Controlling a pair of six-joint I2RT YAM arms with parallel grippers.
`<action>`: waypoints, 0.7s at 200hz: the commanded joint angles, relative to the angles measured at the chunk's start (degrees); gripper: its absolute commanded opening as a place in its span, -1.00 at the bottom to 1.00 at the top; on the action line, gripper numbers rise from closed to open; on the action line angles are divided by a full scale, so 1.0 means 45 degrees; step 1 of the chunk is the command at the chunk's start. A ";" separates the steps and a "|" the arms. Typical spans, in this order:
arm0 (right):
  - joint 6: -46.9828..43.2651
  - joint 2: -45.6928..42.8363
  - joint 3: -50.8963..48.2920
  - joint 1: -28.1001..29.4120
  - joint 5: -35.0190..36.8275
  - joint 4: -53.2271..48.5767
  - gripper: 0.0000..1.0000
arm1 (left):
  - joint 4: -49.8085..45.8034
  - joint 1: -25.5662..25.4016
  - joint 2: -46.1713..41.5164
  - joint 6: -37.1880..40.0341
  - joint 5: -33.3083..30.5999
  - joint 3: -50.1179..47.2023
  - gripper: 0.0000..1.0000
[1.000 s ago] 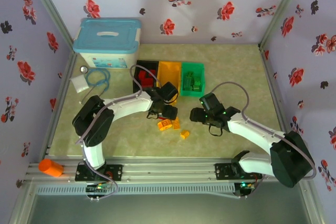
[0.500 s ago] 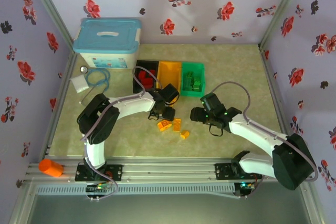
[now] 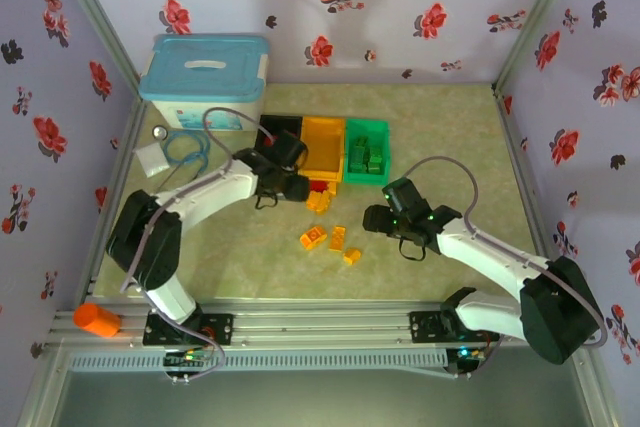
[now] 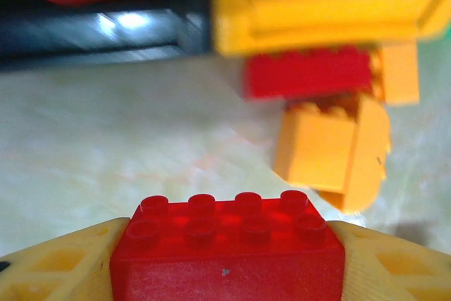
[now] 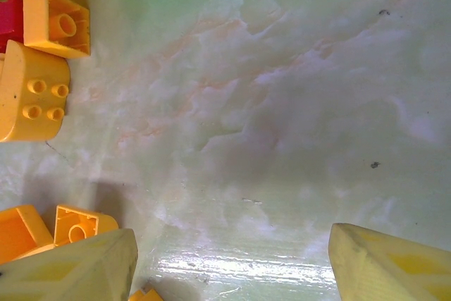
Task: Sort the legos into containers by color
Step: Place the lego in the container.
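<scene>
The left gripper next needs to move the red lego it holds outward over the open black container (image 3: 283, 128) and let go of it inside, because a red lego is already in there.
My left gripper (image 3: 288, 185) is shut on a red lego (image 4: 229, 244), held between its yellow fingers just in front of the black container (image 3: 283, 128). Beside the black one stand the orange-yellow container (image 3: 324, 136) and the green container (image 3: 366, 152), which has green legos in it. Another red lego (image 4: 308, 72) lies against the orange container's front wall, with orange legos (image 4: 331, 149) next to it. More orange legos (image 3: 312, 238) lie mid-table. My right gripper (image 3: 375, 219) hangs open over bare table, just right of them, its fingers (image 5: 77, 266) wide apart.
A large white box with a light-blue lid (image 3: 205, 82) stands at the back left, with a blue cable loop (image 3: 185, 147) in front of it. An orange cylinder (image 3: 97, 320) lies on the front rail at the left. Flowered walls close in three sides.
My left gripper closed on the red lego at the loose pile and carried it back and left, toward the black container. The right arm has stayed put.
</scene>
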 commanded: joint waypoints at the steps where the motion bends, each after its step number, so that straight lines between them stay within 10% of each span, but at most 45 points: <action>1: 0.0352 -0.0280 -0.0017 0.0112 0.0067 -0.0253 0.44 | -0.0361 0.1145 -0.0124 0.0609 0.0233 0.0808 -0.13; 88: 0.0449 -0.1489 -0.0407 0.0152 0.0400 -0.0960 0.43 | -0.1394 0.3170 0.2734 0.1452 0.1144 0.4950 -0.16; 114: 0.0470 -0.1709 -0.0574 0.0152 0.0401 -0.1001 0.42 | -0.1699 0.3170 0.2925 0.1742 0.0981 0.5652 0.55; 140: 0.0528 -0.1772 -0.0771 0.0142 0.0400 -0.0890 0.41 | -0.1482 0.2953 0.2075 0.1815 0.0591 0.5399 0.66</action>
